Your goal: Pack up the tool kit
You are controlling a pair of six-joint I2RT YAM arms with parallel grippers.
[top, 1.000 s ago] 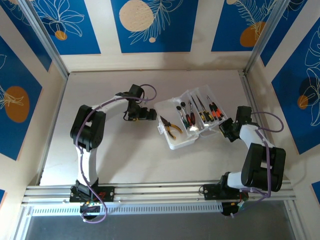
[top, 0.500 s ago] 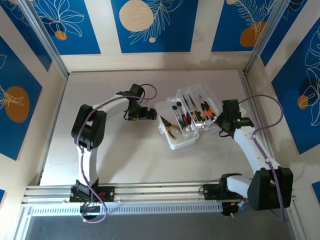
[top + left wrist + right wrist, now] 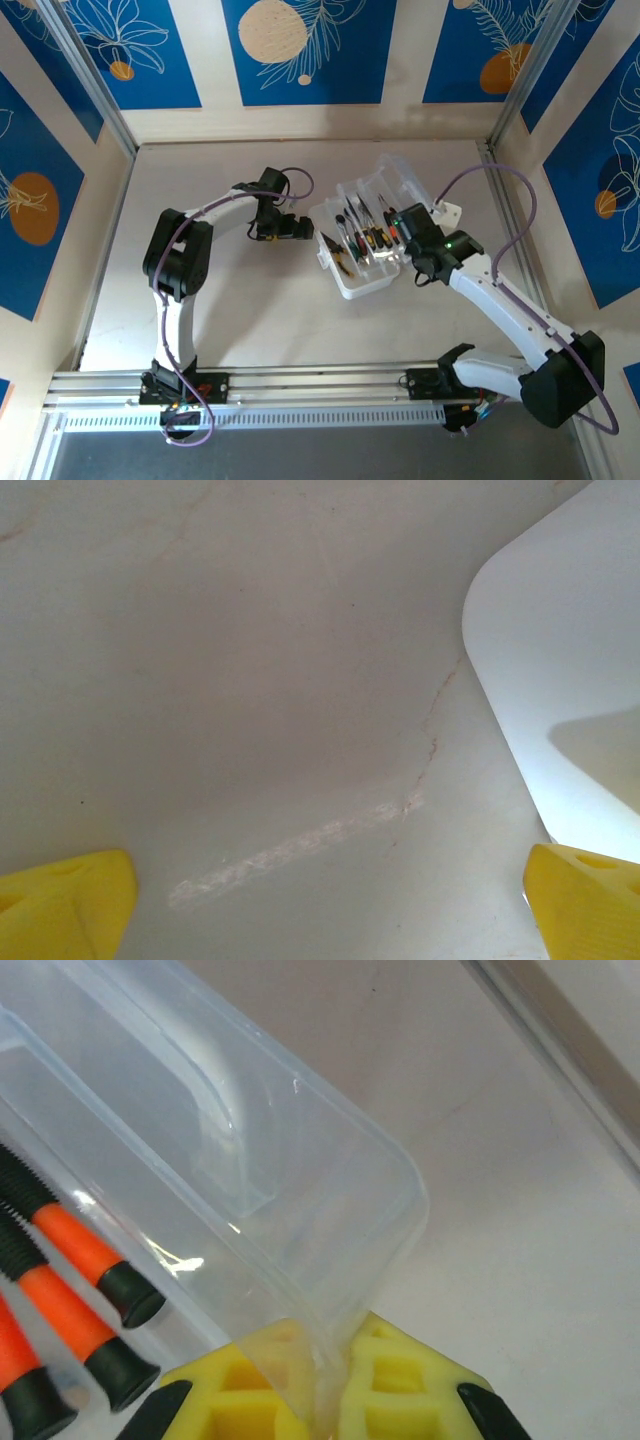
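Observation:
The right gripper swings the lid's edge over the row of small screwdrivers next and releases it, as that row lies beside the gripper, toward the pliers (image 3: 344,258).
The tool kit is a clear hinged case whose white base (image 3: 362,281) lies mid-table. Yellow-handled pliers (image 3: 344,258) and a row of small screwdrivers (image 3: 362,226) lie in it. Its clear lid (image 3: 402,178) stands raised and tilted over the base. My right gripper (image 3: 407,232) is shut on the lid's edge. In the right wrist view the lid (image 3: 230,1150) runs down between the yellow pads (image 3: 400,1385) of that gripper (image 3: 322,1402), beside red-and-black screwdriver handles (image 3: 75,1295). My left gripper (image 3: 300,228) hangs open just left of the case; its wrist view has the case corner (image 3: 560,660) and bare table between the fingers of that gripper (image 3: 330,905).
A metal rail (image 3: 515,215) and the wall run along the table's right side, close behind the right arm. An aluminium rail (image 3: 320,380) carrying both arm bases lines the near edge. Open tabletop (image 3: 250,310) lies in front of the case.
My right arm has swung left from the table's right side, carrying the lid up from lying flat to raised over the base. The left arm has stayed still.

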